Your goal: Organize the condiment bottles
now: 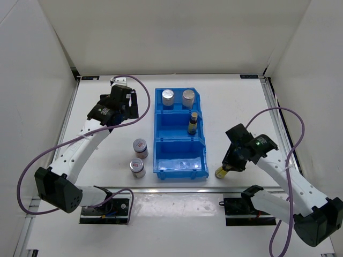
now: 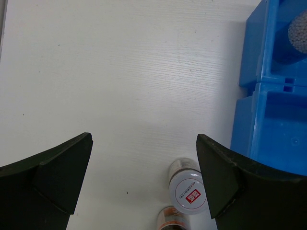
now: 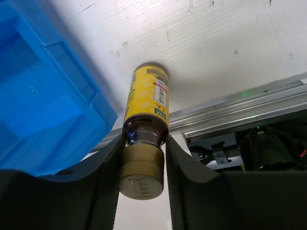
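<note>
The right gripper should next rise outward over the bin's side, then go down into the bin's middle section and let go, since the matching bottle there leaves space beside it.
Two silver-topped cylinders stand in the far compartment of the blue bin. One amber yellow-labelled bottle stands in the middle compartment. Two short silver-lidded jars stand on the table left of the bin. The left wrist view shows the farther jar and the other one below it. My left gripper is open and empty above the table. My right gripper is shut on the neck of the second yellow-labelled bottle, right of the bin's near corner.
The bin's side wall fills the right of the left wrist view, with a silver top inside. The table's metal front rail runs just beyond the held bottle. White walls enclose the table on three sides.
</note>
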Tool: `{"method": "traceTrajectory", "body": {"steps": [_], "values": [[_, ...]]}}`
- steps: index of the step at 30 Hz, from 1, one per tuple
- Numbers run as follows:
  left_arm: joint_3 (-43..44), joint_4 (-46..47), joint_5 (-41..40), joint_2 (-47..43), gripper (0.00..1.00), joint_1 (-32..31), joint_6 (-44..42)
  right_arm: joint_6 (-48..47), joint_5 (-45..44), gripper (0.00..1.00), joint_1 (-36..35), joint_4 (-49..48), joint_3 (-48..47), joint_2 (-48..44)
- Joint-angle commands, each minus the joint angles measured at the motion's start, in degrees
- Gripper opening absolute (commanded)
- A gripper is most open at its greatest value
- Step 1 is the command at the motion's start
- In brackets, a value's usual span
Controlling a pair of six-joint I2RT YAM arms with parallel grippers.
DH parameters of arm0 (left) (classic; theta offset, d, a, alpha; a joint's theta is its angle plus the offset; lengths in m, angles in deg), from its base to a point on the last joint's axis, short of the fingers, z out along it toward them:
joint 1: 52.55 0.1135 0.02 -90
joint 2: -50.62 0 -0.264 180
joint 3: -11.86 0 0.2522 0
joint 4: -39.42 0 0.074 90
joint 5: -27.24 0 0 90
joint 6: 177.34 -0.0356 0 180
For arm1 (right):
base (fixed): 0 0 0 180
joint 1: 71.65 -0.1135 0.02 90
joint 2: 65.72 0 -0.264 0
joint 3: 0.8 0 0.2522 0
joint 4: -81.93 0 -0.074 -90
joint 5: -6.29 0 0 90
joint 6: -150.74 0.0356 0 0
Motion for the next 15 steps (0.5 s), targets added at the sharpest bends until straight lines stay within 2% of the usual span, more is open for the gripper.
{"method": "traceTrajectory", "body": {"steps": [1, 15], "values": [[-0.36, 0.65, 0.37, -2.56, 1.00, 0.19, 0.52, 1.14, 0.11, 0.39, 0.15, -0.96, 0.41, -0.47], [-0.36, 0.65, 0.37, -2.56, 1.00, 0.19, 0.52, 0.00, -4.01, 0.16, 0.15, 4.04, -7.84, -1.61]]}}
